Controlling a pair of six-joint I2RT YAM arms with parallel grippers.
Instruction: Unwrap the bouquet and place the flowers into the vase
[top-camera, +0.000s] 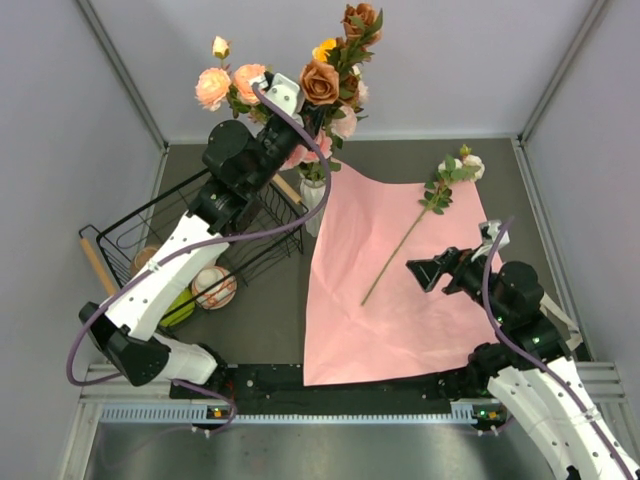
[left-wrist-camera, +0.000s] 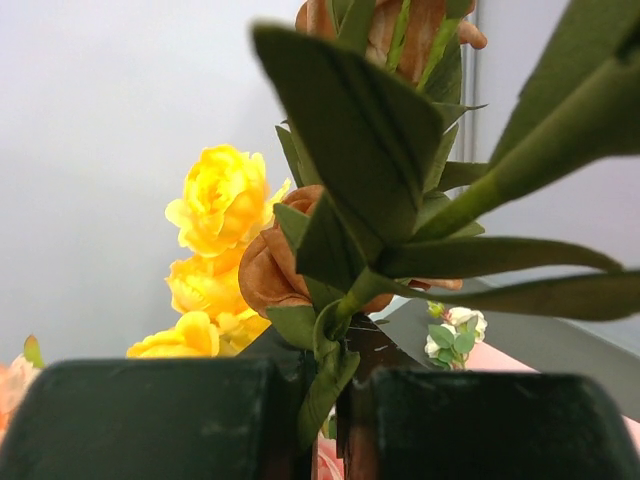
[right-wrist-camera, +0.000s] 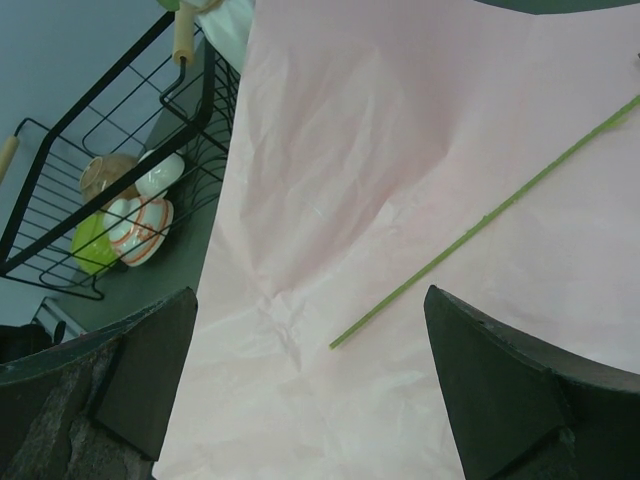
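Note:
The brown rose's blooms still stand above the yellow ones, so I will lower my left gripper toward the opening of the white ribbed vase (top-camera: 313, 192) next and let go of the rose's stem.
The white ribbed vase (top-camera: 313, 192) stands at the back of the table. It holds several flowers (top-camera: 321, 82) in pink, yellow and cream. My left gripper (top-camera: 290, 105) is up among them, shut on the green stem and leaf (left-wrist-camera: 325, 385) of a brown rose (left-wrist-camera: 268, 272), with yellow blooms (left-wrist-camera: 215, 200) behind. The bouquet's pink paper (top-camera: 390, 270) lies spread flat. One long-stemmed cream flower (top-camera: 455, 170) rests on the paper, its stem (right-wrist-camera: 480, 220) running diagonally. My right gripper (top-camera: 432, 270) hovers open over the paper (right-wrist-camera: 330, 150), just off the stem's cut end.
A black wire basket (top-camera: 200, 235) with wooden handles stands upright left of the vase. In it are a striped bowl (top-camera: 214, 287), a green object (top-camera: 180, 307) and a brown pot (top-camera: 148, 258). Grey walls close in the table on three sides.

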